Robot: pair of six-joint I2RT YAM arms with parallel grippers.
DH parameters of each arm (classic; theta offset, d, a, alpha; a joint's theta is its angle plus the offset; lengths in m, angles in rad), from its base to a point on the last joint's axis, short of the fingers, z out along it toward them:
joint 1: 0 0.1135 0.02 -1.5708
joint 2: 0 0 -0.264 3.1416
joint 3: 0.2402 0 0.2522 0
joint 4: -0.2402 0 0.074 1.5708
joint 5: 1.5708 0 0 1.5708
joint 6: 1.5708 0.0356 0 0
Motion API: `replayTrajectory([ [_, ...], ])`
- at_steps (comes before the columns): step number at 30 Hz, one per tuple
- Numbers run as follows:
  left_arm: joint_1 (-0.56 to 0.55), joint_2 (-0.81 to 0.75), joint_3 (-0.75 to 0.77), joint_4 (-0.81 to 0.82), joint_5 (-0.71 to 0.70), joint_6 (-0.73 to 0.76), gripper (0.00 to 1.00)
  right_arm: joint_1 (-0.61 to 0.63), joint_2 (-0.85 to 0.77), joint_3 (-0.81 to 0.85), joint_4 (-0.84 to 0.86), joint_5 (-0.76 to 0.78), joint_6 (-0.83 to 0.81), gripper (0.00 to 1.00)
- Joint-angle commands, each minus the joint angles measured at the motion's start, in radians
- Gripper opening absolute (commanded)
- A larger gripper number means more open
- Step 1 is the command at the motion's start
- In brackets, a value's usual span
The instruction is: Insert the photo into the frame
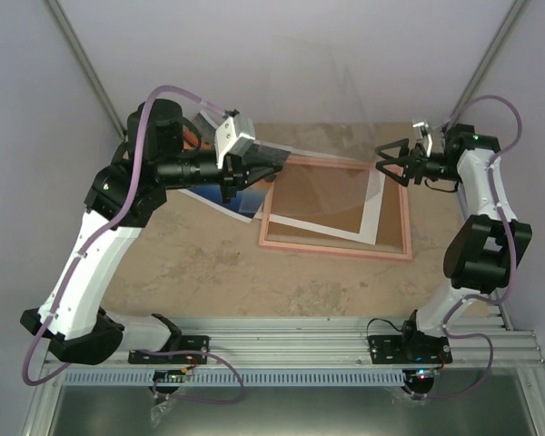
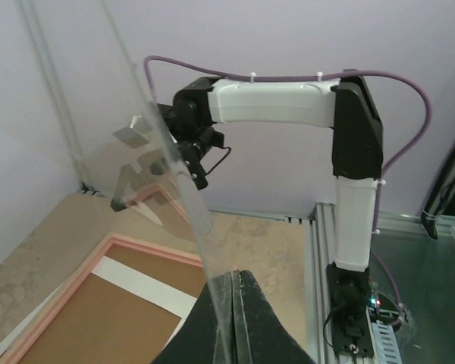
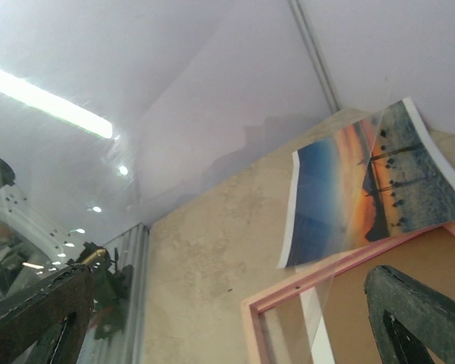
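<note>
My right gripper needs to move slightly back by the frame's far corner next. Then it should close on the clear sheet's edge, which is still just in front of its open fingers.
The pink frame lies flat on the table at centre right, with a brown board with a white border inside it. The photo, a sunset print, lies to the frame's left, partly under my left gripper. That gripper is shut on the lower edge of a clear sheet, which stands up over the frame. My right gripper hangs open over the frame's far right corner, holding nothing. In the right wrist view, the photo lies just past the frame's corner.
The clear sheet is hard to see from above and rises toward the back wall. Purple walls close in the table on three sides. A metal rail with both arm bases runs along the near edge.
</note>
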Motion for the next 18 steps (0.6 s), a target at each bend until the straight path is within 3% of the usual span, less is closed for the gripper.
replayTrajectory([
  [1,0.005,-0.015,0.028,-0.024,0.09,0.075,0.0,0.017,0.01,0.007,-0.022,-0.214,0.072,0.98],
  [6,0.006,-0.026,0.02,-0.035,0.084,0.089,0.0,0.06,-0.042,0.011,-0.024,-0.227,0.101,0.96],
  [18,0.035,-0.082,-0.113,0.02,-0.152,0.052,0.0,0.062,-0.202,-0.01,-0.018,-0.225,0.094,0.59],
])
